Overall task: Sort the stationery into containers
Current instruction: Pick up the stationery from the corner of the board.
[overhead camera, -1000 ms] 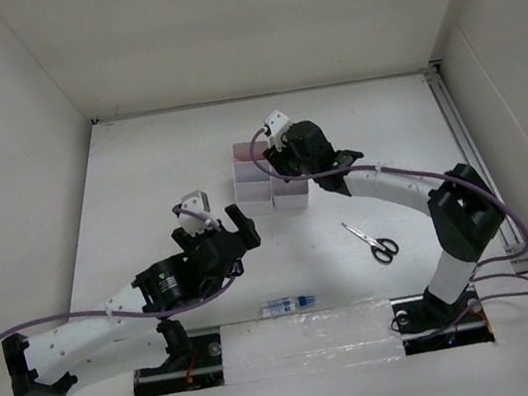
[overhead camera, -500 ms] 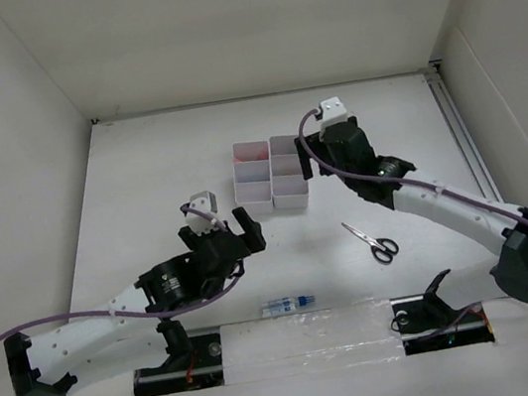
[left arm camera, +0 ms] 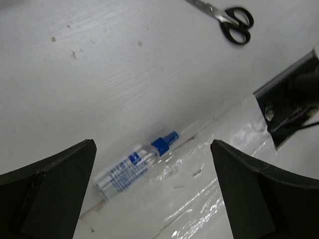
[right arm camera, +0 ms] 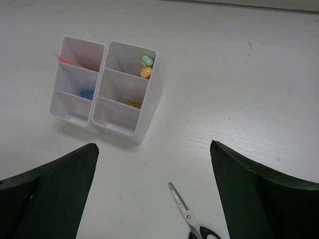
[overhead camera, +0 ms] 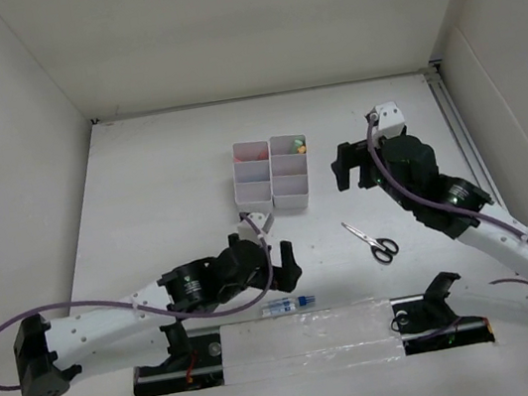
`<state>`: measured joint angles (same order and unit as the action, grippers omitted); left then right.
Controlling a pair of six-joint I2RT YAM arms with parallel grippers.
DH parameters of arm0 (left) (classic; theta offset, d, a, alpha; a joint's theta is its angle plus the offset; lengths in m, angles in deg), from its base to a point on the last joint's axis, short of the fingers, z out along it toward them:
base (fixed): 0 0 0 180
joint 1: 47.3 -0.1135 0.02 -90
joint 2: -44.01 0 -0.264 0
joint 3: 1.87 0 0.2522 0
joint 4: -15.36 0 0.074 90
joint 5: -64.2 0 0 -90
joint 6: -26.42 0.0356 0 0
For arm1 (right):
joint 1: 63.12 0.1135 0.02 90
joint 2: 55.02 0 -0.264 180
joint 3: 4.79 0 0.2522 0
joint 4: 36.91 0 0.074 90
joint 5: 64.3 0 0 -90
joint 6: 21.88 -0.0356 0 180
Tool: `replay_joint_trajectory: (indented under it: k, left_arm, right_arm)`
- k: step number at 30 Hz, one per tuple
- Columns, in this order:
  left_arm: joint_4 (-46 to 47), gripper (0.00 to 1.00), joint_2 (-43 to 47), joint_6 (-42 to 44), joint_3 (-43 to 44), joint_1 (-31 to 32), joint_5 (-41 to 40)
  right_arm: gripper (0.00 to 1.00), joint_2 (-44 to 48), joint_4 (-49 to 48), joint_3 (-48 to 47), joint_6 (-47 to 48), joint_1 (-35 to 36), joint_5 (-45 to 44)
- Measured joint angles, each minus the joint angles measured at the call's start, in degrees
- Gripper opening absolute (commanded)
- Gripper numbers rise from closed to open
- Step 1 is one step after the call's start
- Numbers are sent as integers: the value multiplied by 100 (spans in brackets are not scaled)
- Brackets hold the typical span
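Note:
The body of the bottle (overhead camera: pixel 289 304) beside the blue cap lies below my open fingers at the near edge of the table, so my left gripper will lower and move back onto it next.
The white six-compartment organizer (overhead camera: pixel 287 197) stands at mid-table; the right wrist view shows it (right arm camera: pixel 149 99) holding a pink pen (right arm camera: pixel 70 60), a small blue item (right arm camera: pixel 87 93), green and orange pieces (right arm camera: pixel 146 65) and a tan piece (right arm camera: pixel 132 103). Black-handled scissors (overhead camera: pixel 371 241) lie flat to its right, also in the right wrist view (right arm camera: pixel 187 214) and the left wrist view (left arm camera: pixel 224 17). A clear blue-capped bottle (overhead camera: pixel 289 304) lies at the near edge (left arm camera: pixel 132 167). My left gripper (overhead camera: pixel 284 263) is open above the bottle (left arm camera: pixel 152 144). My right gripper (overhead camera: pixel 352 169) is open and empty, right of the organizer (right arm camera: pixel 154 147).
White walls enclose the table on three sides. A metal rail (overhead camera: pixel 467 146) runs along the right edge. A shiny taped strip (overhead camera: pixel 314 326) covers the near edge, with the right arm's base mount (left arm camera: pixel 289 104) set into it.
My right gripper has pulled off the organizer and swung right, uncovering it. My left gripper has moved right and nearer, toward the bottle.

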<state>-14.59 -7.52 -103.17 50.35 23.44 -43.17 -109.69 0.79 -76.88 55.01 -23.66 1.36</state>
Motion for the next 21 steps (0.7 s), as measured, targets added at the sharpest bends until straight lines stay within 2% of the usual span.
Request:
replay_joint_trajectory:
  k: [4,11,21]
  left_arm:
    - [-302,100,-555,205,369,170,623]
    - [-1189,100,-2144,741,1679,304,1008]
    - [-1904,100,-3324,1510,1843,354,1617]
  right_arm:
    - [100,382,138,2,15,142,238]
    - [100,1095,203,7,92,304,538]
    - [100,1781,243,227,114,442,1001]
